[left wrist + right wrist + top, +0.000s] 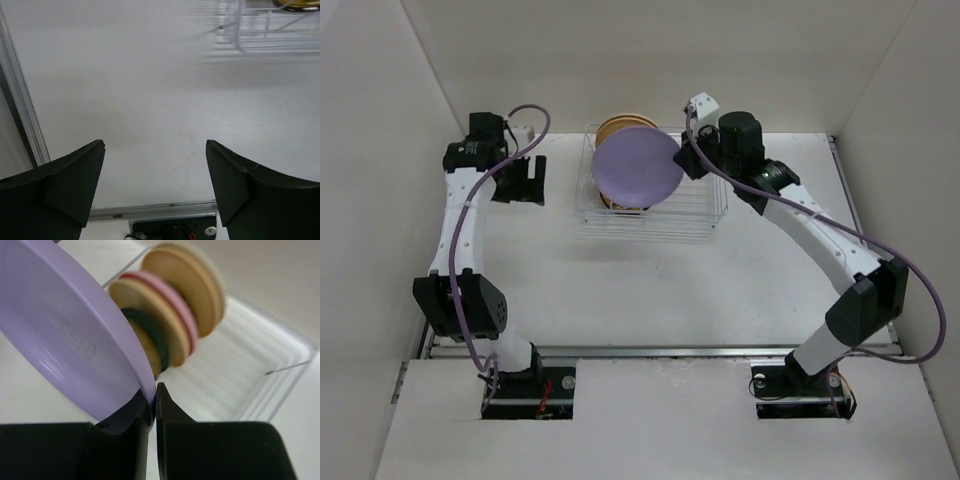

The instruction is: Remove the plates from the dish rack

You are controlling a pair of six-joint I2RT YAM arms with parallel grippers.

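Note:
My right gripper will next move back and down to let go of the lavender plate on the bare tabletop between dish rack (705,215) and bar, since that spot is below and back of the gripper.
My right gripper (686,160) is shut on the right rim of the lavender plate (638,167), held raised and tilted over the dish rack (705,215). In the right wrist view the gripper (152,395) pinches the lavender plate's (65,335) edge. Behind it stand a small amber-yellow plate (150,347), a teal one (155,335), a cream-tan plate (142,305), a pink plate (172,302) and another tan plate (187,282). My left gripper (518,180) is open and empty over the table, left of the rack; its fingers (65,185) frame bare table.
The rack's corner (250,35) shows at the top right of the left wrist view. White walls enclose the table on the left, back and right. A metal rail (660,350) runs along the near edge.

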